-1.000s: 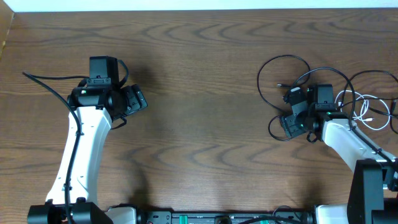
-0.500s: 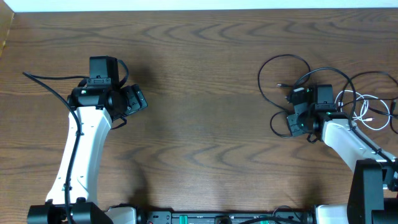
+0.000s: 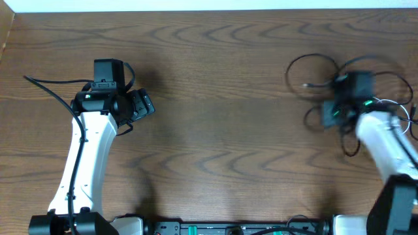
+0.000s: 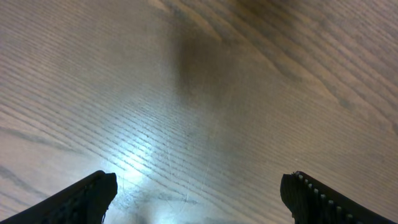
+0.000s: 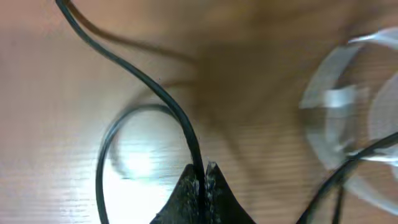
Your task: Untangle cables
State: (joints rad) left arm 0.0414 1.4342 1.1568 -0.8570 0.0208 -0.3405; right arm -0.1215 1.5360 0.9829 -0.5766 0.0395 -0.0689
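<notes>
I will move my right gripper to the right in the overhead view, toward the white cable [image 3: 405,106] [image 5: 339,99], and let go of the black cable, because the other loops of the tangle are there.
The cables lie in a tangle at the right of the table: black cable loops [image 3: 312,57] and a white cable [image 3: 405,106] beside my right arm. My right gripper [image 3: 330,115] is shut on one thin black cable [image 5: 186,134], which runs up and to the left from between the closed fingertips [image 5: 202,171]. A second black loop [image 5: 102,168] curves to its left, and the white cable [image 5: 339,99] shows blurred on the right. My left gripper [image 3: 141,104] hangs open over bare wood at the left, far from the cables, with nothing between its fingers [image 4: 87,199].
The wooden table [image 3: 215,91] stretches between the two arms. A thick black arm cable [image 3: 49,88] trails off to the left of the left arm. The table's far edge [image 3: 209,10] meets a white strip.
My right gripper has closed on a black cable and pulled up and to the right, dragging the black loops with it. The left arm has not moved.
</notes>
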